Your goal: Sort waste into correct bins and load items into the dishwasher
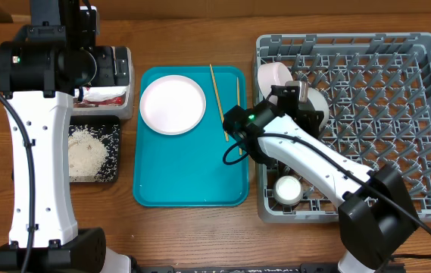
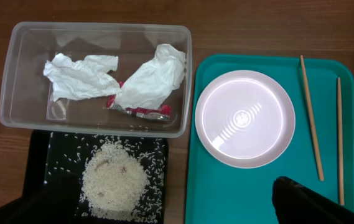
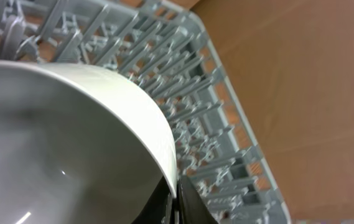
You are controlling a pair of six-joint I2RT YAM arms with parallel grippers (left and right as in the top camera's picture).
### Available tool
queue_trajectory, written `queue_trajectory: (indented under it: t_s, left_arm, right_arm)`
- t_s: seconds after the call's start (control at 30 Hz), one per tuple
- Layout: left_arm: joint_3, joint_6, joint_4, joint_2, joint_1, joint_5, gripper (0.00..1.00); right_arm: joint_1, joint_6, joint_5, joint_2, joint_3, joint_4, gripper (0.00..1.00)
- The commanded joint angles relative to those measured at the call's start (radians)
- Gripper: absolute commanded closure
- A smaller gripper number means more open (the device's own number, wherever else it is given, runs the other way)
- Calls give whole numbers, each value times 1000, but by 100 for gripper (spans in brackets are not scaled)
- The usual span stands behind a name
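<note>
The white bowl is already on edge, and my right gripper will next lower it among the rack's wires [image 1: 326, 130] beside the other bowl, below the gripper, and let go of its rim.
My right gripper [image 3: 177, 202] is shut on the rim of a white bowl [image 3: 71, 137] and holds it on edge over the grey dish rack [image 3: 226, 124]. In the overhead view this gripper [image 1: 298, 97] and the bowl [image 1: 320, 105] are at the rack's [image 1: 397, 114] left end, beside another bowl [image 1: 270, 76]. A small white cup [image 1: 288, 189] stands in the rack's front-left corner. My left gripper [image 2: 177, 214] is open and empty, high up by the clear tub. The clear tub [image 2: 15, 74] holds napkins [image 2: 152, 78] and a red-marked wrapper [image 2: 140, 111]. The plate [image 2: 244, 118] and two chopsticks [image 2: 310, 115] lie on the teal tray.
The teal tray [image 1: 192, 178] sits between the bins and the rack. The black tray [image 1: 113, 163] lies in front of the clear tub [image 1: 128, 106]. My left arm [image 1: 37, 152] stands over the left side. Bare wooden table runs along the front.
</note>
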Motion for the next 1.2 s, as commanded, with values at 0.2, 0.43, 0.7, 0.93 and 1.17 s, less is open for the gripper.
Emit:
queue_trajectory:
  t_s: [0.2, 0.43, 0.7, 0.93, 1.17]
  left_arm:
    - [16, 23, 1, -10, 3, -8, 0]
    - [16, 23, 1, -10, 3, -8, 0]
    - [16, 23, 1, -10, 3, -8, 0]
    - [16, 23, 1, -10, 3, -8, 0]
    - [16, 23, 1, -10, 3, -8, 0]
  right_arm:
    - [0, 21, -171, -2, -1, 4, 96]
    - [26, 21, -246, -3, 16, -17, 80]
    - [99, 21, -314, -3, 113, -74, 52]
    - [99, 21, -479, -5, 143, -68, 49]
    - [99, -49, -617, -5, 301, -31, 29]
